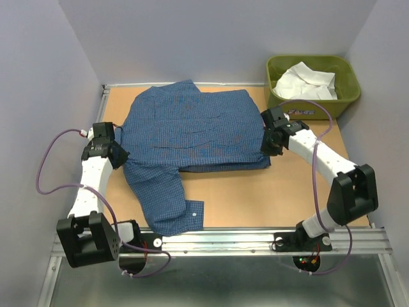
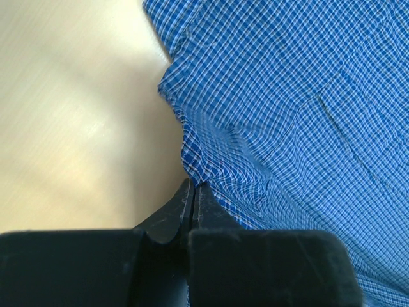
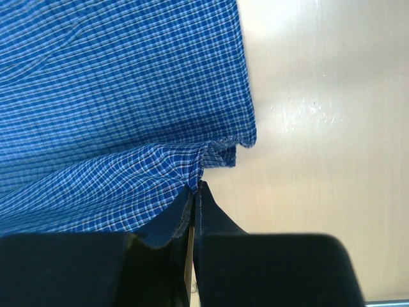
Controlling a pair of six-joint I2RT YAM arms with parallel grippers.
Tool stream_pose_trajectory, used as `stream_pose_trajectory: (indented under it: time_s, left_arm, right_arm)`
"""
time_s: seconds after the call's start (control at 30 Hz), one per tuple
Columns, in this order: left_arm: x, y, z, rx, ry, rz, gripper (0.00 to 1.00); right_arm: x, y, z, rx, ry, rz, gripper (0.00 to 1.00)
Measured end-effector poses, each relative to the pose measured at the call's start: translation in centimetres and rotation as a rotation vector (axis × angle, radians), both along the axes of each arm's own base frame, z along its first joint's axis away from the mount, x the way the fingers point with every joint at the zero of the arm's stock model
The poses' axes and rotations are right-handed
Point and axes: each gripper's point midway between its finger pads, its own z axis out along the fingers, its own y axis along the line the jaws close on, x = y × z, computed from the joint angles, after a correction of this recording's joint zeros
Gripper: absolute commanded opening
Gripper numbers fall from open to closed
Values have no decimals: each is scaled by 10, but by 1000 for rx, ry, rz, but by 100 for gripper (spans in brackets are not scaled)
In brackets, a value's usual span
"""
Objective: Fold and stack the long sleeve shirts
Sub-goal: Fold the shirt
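Note:
The pinched edge is still held up off the shirt's body, so I need to lower my left gripper, ease it outward onto the cloth, then open.
The blue checked shirt [image 1: 192, 131] lies spread on the wooden table, its body partly folded, one sleeve [image 1: 167, 203] trailing to the front edge. My left gripper [image 1: 120, 153] is shut on the shirt's left edge; the left wrist view shows the cloth [image 2: 287, 115] pinched at the fingertips [image 2: 193, 184]. My right gripper [image 1: 268, 142] is shut on the shirt's right edge, with a fold of cloth [image 3: 128, 115] caught between its tips [image 3: 197, 185]. The white shirt [image 1: 305, 83] lies crumpled in the olive-green tub [image 1: 348, 89] at the back right.
The tub stands on the table's [image 1: 268, 198] back right corner, close behind my right gripper. Grey walls close in on the left, back and right. A metal rail [image 1: 255, 238] runs along the front edge.

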Motion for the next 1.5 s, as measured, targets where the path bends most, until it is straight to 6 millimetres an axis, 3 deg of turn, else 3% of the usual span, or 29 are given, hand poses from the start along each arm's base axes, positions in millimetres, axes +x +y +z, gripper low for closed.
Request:
stream_pose_trajectory:
  time_s: [0.2, 0.53, 0.9, 1.13, 1.3, 1.37, 1.4, 1.43, 1.5]
  left_arm:
    - [27, 3, -4, -3, 4, -9, 0]
    - [70, 7, -8, -10, -10, -18, 2]
    - [82, 5, -42, -41, 55, -31, 2]
    - [88, 6, -50, -44, 63, -31, 4]
    - [92, 6, -52, -44, 65, -32, 14]
    - [96, 6, -49, -45, 57, -35, 28]
    - [99, 6, -45, -44, 46, -36, 28]
    - [102, 7, -41, -41, 36, -39, 39]
    - [108, 8, -33, -37, 15, -39, 50]
  right_arm:
    - [22, 0, -18, -66, 40, 6, 1]
    - [61, 7, -21, -104, 9, 9, 1]
    - [72, 3, -54, -143, 60, 2, 2]
    - [89, 8, -53, -143, 34, 12, 6]
    - [100, 8, -56, -141, 23, 5, 19]
    - [104, 7, -56, -143, 20, 3, 38]
    - [104, 6, -56, -142, 19, -1, 38]
    - [106, 4, -54, -146, 15, -1, 50]
    - [110, 3, -50, -151, 3, 5, 59]
